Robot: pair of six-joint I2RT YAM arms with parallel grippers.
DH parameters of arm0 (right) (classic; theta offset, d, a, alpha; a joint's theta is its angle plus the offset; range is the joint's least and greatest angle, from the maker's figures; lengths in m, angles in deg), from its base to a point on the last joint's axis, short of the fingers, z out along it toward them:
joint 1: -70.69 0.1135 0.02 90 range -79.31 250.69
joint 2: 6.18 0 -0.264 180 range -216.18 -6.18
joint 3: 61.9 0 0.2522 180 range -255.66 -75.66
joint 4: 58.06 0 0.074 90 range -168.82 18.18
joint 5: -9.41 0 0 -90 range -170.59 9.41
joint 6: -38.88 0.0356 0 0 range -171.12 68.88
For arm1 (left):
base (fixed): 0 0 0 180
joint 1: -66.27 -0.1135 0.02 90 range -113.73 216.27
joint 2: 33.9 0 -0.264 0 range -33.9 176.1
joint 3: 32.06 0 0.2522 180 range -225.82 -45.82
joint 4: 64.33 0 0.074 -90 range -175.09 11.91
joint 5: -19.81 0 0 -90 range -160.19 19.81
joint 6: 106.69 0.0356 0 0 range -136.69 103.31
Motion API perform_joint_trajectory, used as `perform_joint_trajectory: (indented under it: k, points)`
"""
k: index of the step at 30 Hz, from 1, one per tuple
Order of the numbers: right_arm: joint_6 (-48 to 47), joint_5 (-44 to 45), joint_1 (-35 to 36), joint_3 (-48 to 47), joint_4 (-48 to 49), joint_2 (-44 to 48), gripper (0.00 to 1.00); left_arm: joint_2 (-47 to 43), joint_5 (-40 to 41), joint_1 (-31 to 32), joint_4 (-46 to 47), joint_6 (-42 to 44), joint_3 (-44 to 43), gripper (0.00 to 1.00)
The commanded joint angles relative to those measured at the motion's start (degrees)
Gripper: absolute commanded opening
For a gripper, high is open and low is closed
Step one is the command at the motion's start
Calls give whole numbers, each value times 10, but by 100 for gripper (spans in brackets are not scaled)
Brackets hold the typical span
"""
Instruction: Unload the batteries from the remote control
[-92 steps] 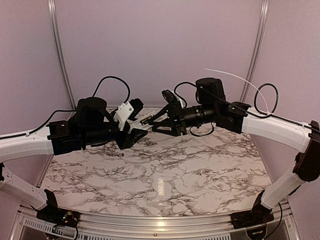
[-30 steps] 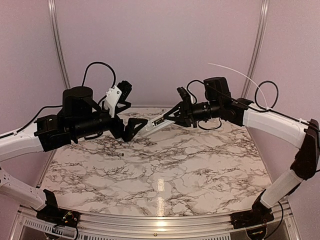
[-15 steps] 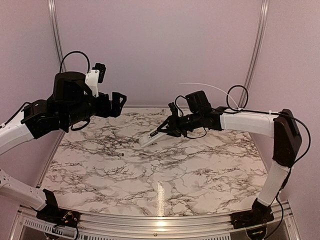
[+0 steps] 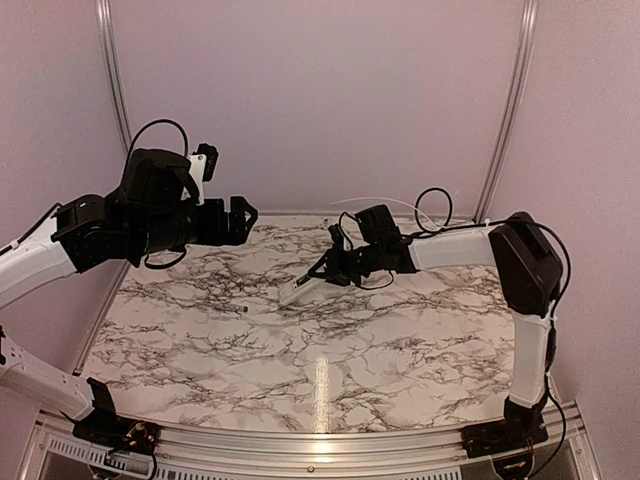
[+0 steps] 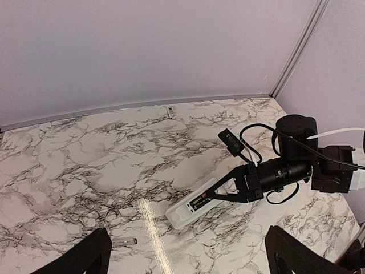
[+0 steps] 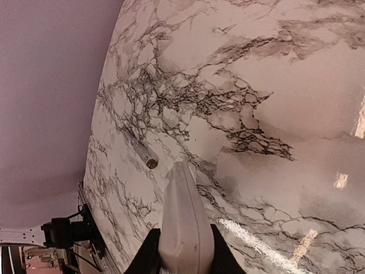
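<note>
The loose end of the remote control is near the marble, so next my right gripper will lower the remote control's held end onto the marble and then open.
The white remote control (image 4: 300, 288) is held by one end in my right gripper (image 4: 322, 272), which is shut on it low over the middle of the marble table (image 4: 400, 350). It slants down to the left, and its free end looks close to or on the surface. In the left wrist view the remote control (image 5: 197, 206) shows its open dark recess facing up, with the right gripper (image 5: 228, 191) clamped on it. One of the batteries (image 4: 243, 311) lies loose on the table to its left, also seen as battery (image 5: 124, 242) and battery (image 6: 142, 154). My left gripper (image 4: 240, 215) hangs open and empty, high at the left.
A small white piece (image 5: 170, 111) lies by the back wall. Purple walls with metal corner posts (image 4: 510, 110) close in the table on three sides. The right arm's cables (image 5: 256, 151) loop over the right half of the marble.
My right gripper has carried the remote control down from mid-air to table height. The left arm has let go, pulled back to the left and risen. The loose battery has not moved.
</note>
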Motion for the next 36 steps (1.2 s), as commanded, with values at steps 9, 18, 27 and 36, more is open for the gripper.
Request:
perform_joint_trajectory:
  k: [9,18,27,36]
  points:
    - [-23,-49,-24,-27,58,-67,3,3,-23,-2,-26,-63,5,99]
    - [-65,-50,-28,-29,21,-78,13,13,-22,-2,-26,-77,6,99]
    - [-74,-33,-28,2,-15,-47,33,18,-19,-2,-17,-93,17,99]
    - [-74,-11,-28,12,-44,-30,49,38,-29,-2,-13,-84,6,99]
